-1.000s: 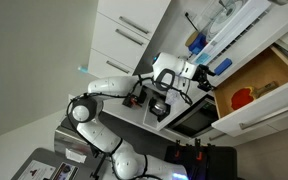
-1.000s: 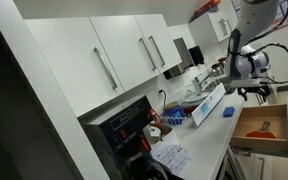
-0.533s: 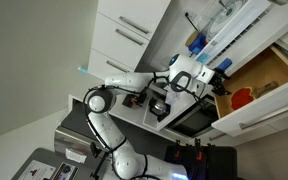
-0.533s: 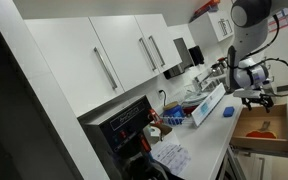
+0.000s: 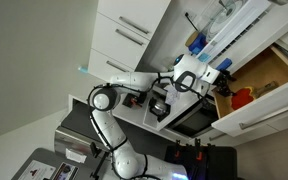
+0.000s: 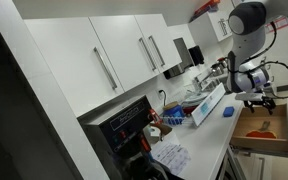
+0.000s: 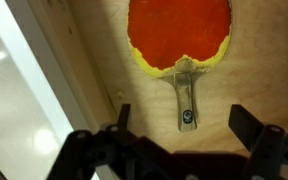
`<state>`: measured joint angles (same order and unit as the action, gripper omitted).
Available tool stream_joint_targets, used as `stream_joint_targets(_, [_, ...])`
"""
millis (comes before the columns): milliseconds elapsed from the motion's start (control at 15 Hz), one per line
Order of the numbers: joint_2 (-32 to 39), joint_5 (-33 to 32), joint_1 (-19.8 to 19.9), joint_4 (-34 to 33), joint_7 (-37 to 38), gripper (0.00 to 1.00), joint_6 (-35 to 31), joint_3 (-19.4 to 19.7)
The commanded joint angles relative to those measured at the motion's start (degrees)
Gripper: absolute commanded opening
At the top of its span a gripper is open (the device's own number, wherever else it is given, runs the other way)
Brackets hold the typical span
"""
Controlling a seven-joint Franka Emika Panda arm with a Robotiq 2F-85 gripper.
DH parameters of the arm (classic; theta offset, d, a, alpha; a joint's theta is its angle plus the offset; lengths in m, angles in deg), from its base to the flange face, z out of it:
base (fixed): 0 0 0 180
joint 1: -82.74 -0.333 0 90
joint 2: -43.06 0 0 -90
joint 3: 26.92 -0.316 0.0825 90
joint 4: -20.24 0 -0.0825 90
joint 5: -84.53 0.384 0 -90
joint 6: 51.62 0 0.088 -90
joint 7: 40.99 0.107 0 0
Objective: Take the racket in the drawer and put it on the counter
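The middle of the racket's handle is still below my open fingers, so next I need to move my gripper down into the drawer [image 5: 274,72] onto it, then close there.
The racket [image 7: 179,35] has a round red face with a yellow rim and a short pale wooden handle. It lies flat on the tan wood floor of the open drawer [image 7: 94,50]. In the wrist view my gripper [image 7: 184,122] is open, its two dark fingers spread to either side of the handle's end and above it, holding nothing. In both exterior views the racket [image 5: 243,97] [image 6: 263,130] shows as a red patch in the pulled-out drawer [image 5: 274,72] [image 6: 280,113], with my gripper [image 5: 219,88] [image 6: 259,97] over it. The white counter [image 6: 206,135] runs beside the drawer.
A long blue and white box [image 6: 208,103] and small blue objects [image 6: 227,112] lie on the counter. White cupboard doors with bar handles [image 6: 109,70] hang above. The drawer's white front panel [image 5: 269,112] stands out into the room.
The arm has come down at the drawer, and the gripper now hangs over the racket. The racket has not moved.
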<state>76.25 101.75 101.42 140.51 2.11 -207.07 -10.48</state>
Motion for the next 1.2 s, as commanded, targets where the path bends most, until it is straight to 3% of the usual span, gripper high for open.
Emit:
stream_joint_targets(0, [2.36,0.98,-0.13,-2.16,-1.61,1.00,1.84,0.10])
stream_joint_targets(400, [9.58,0.92,0.43,-7.55,-5.27,1.00,1.72,-0.22])
stream_joint_targets(1133, [21.38,2.76,0.89,-18.36,-3.10,1.00,0.39,0.28])
